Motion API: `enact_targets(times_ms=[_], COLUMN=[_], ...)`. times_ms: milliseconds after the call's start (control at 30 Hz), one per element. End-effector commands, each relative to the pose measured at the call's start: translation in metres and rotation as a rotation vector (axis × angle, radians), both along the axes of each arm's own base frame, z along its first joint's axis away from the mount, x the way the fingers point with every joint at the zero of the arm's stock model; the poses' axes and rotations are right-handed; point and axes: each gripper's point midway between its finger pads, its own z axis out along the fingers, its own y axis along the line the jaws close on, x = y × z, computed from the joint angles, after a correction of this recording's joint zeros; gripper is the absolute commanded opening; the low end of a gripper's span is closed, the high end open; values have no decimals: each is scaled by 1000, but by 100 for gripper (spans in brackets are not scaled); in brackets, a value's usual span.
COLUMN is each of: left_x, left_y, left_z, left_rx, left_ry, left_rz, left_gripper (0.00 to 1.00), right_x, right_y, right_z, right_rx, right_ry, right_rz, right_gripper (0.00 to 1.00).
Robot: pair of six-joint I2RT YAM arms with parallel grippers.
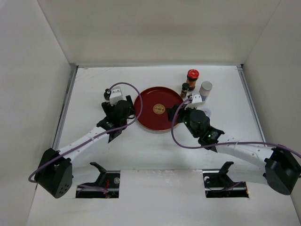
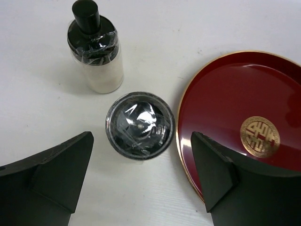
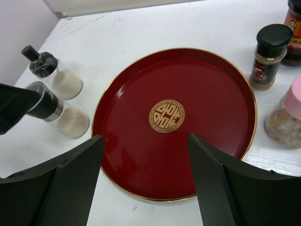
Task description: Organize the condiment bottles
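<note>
Next, the left gripper eases down and outward to close on the shaker's black, plastic-wrapped cap [image 2: 140, 125], since the cap lies below and just outward, between its open fingers.
My left gripper [image 2: 140, 181] is open and empty, just left of the red tray [image 2: 221, 94]. Between and just ahead of its fingers stands a shaker with a black, plastic-wrapped cap [image 2: 140, 125], untouched. A pale shaker with a black nozzle cap [image 2: 96, 52] stands beyond it. My right gripper [image 3: 143, 165] is open and empty over the tray's near rim [image 3: 141, 195]. From it I see both pale shakers [image 3: 59, 110] at the left, and a black-capped jar [image 3: 268, 56], a red-labelled jar [image 3: 294, 33] and a pink-capped jar [image 3: 287, 113] at the right.
In the top view the tray [image 1: 150, 101] lies mid-table with nothing on it, between the left gripper [image 1: 124, 109] and the right gripper [image 1: 176, 112]. A red-capped jar [image 1: 193, 75], a black-capped jar [image 1: 185, 88] and a white-capped bottle [image 1: 205, 88] stand behind the right arm.
</note>
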Motion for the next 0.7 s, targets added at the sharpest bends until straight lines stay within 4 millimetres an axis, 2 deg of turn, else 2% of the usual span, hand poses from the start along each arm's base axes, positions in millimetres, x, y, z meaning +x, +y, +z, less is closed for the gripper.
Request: enact_targets(times_ms=[0,233,367,433,467,533,600,667], left_x=[16,36,41,41,40,37,32,28], left_y=[-2,-5,-6,-5,-5,-6,-13,-22], left_z=[6,-5,-6,-4,1,18,48,76], left_rx=[-36,-30,-34,-34,-37,-37,-43,-54], left_ry=[-39,-23,-32,-37,-46,-84,-142,-196], left_rz=[0,1,5,9,12,14,-1,-26], left_gripper=[85,80,66,53,45,36,32,31], right_x=[1,1,2,2,2,2,3,4], right_y=[11,16,18,20,20,19,17,14], right_z=[27,22,21,22,22,22,22,23], right_rx=[83,79,84,86,86,86,84,87], right_ry=[-61,-51,-48,-49,-49,-49,-48,-52], right_rz=[31,49,56,60,60,59,53,44], right_gripper=[79,79,79,79,79,79,79,79])
